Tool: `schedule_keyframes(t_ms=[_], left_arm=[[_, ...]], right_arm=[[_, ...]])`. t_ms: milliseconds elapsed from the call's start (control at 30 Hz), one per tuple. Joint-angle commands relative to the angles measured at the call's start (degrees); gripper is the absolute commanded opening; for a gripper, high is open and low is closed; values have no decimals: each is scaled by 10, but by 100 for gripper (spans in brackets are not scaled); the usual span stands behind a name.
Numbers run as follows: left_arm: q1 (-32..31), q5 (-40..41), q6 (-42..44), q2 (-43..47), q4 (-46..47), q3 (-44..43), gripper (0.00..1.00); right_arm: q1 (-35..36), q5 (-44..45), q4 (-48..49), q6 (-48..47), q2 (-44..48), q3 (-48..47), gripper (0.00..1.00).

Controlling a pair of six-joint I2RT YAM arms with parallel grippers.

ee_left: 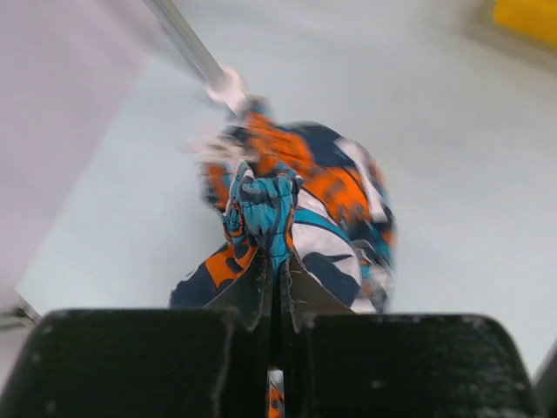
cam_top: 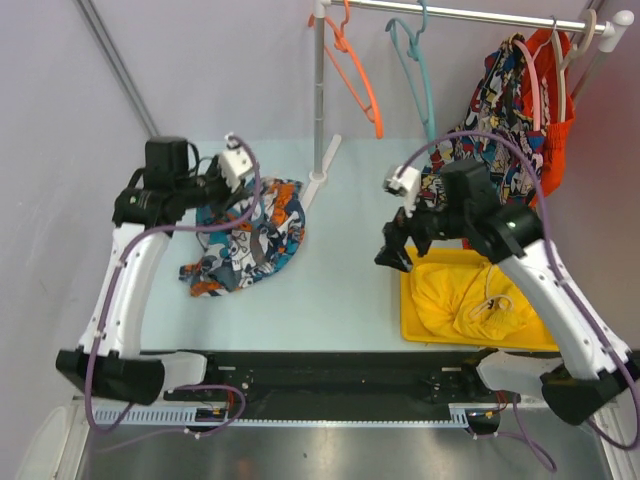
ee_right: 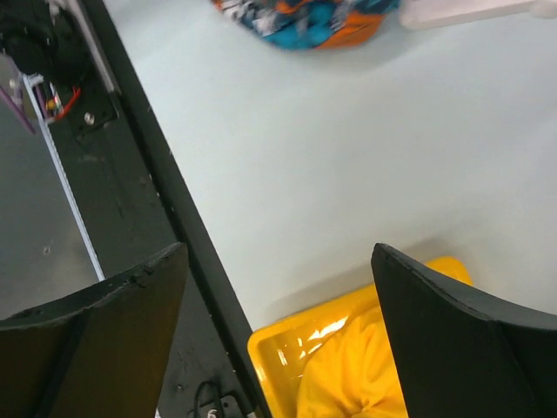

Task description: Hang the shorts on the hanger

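Observation:
The shorts' loose tray-side edge (cam_top: 296, 224) (ee_right: 345, 31) lies below my right gripper and to its left in the top view. My right gripper moves that way and lowers onto it next.
The shorts (cam_top: 255, 235), printed in navy, teal, orange and white, lie crumpled on the left half of the table. My left gripper (cam_top: 216, 197) holds up their far left edge. In the left wrist view it (ee_left: 278, 272) is shut on a bunched teal fold of the shorts (ee_left: 335, 205), which hang below the fingers. The teal hanger (cam_top: 421, 82) hangs by its hook from the rail (cam_top: 480, 15) at the back. My right gripper (cam_top: 394, 256) hovers open over the near left corner of the yellow tray, and in the right wrist view (ee_right: 278, 261) nothing is between its fingers.
A yellow tray (cam_top: 410, 322) holding a plain yellow garment (cam_top: 470, 295) sits at the front right. An orange hanger (cam_top: 358, 75) and comic-print shorts (cam_top: 500, 100) on a pink hanger share the rail. The rack's pole (cam_top: 319, 100) stands just behind the shorts.

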State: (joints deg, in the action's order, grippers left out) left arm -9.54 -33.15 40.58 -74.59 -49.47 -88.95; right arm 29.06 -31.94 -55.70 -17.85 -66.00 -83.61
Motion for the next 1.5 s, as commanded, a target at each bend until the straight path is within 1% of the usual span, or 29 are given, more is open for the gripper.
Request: schedule_keyframes(t_ms=[0, 33, 67, 100, 133, 200, 267, 300, 333, 367, 400, 500, 533, 600, 667, 700, 800, 833, 933, 1033, 1100, 1133, 1200, 1233, 1267, 1300, 1333, 1400, 1467], left_arm=[[26, -60, 118, 71, -95, 128, 0], [26, -45, 141, 89, -103, 193, 0], [26, -37, 165, 107, -112, 224, 0], [26, -32, 207, 138, -137, 252, 0], [26, -18, 227, 150, -150, 296, 0], [25, -10, 290, 169, -190, 328, 0], [24, 3, 322, 186, -240, 361, 0], [22, 11, 360, 191, -253, 370, 0], [20, 18, 379, 203, -280, 389, 0], [18, 40, 394, 211, -286, 400, 0], [14, 52, 423, 222, -287, 411, 1], [12, 79, 470, 262, -278, 451, 2], [11, 79, 476, 269, -273, 464, 2], [10, 73, 478, 273, -259, 472, 3], [10, 70, 478, 266, -256, 475, 3], [10, 64, 472, 256, -253, 475, 4], [10, 56, 464, 245, -250, 465, 3], [10, 54, 461, 245, -248, 462, 3], [10, 44, 452, 241, -242, 453, 3], [10, 39, 442, 237, -236, 447, 3], [11, 37, 434, 237, -233, 448, 3], [11, 38, 427, 240, -223, 450, 4], [11, 37, 403, 243, -214, 451, 4], [11, 36, 391, 244, -206, 448, 3], [13, 34, 357, 246, -185, 446, 2], [15, 31, 341, 246, -175, 436, 2], [19, 27, 326, 243, -164, 430, 0], [31, 13, 276, 234, -135, 414, 0], [47, 3, 219, 225, -109, 381, 0]], right_arm=[[44, 6, 45, -45, -54, 5, 89], [49, 4, 51, -47, -66, 5, 88], [55, 3, 57, -56, -92, 5, 87], [70, 5, 66, -63, -105, 4, 86], [76, 13, 70, -73, -115, 5, 86], [93, 18, 90, -101, -153, 4, 84], [97, 22, 110, -112, -177, 3, 81], [98, 18, 131, -117, -199, 2, 80], [100, 17, 143, -116, -208, -1, 79], [100, 15, 156, -112, -218, -3, 79], [101, 8, 182, -102, -236, -6, 79], [108, -7, 232, -76, -263, -18, 79], [113, -8, 269, -56, -279, -21, 80], [131, -8, 319, -42, -295, -35, 87], [150, -4, 342, -43, -324, -47, 94], [156, 0, 359, -49, -337, -59, 95], [170, 4, 366, -80, -389, -97, 97], [173, 6, 361, -108, -420, -109, 97], [180, 19, 349, -148, -460, -135, 97], [182, 42, 394, -176, -490, -133, 98], [186, 57, 402, -194, -516, -143, 95], [187, 60, 401, -199, -522, -155, 85], [187, 61, 390, -206, -531, -158, 69], [187, 61, 389, -208, -527, -155, 58], [187, 62, 387, -210, -520, -142, 35], [186, 65, 387, -205, -498, -133, 23], [182, 69, 390, -198, -484, -124, 0], [176, 80, 388, -174, -450, -96, 0], [153, 86, 383, -125, -386, -75, 0]])
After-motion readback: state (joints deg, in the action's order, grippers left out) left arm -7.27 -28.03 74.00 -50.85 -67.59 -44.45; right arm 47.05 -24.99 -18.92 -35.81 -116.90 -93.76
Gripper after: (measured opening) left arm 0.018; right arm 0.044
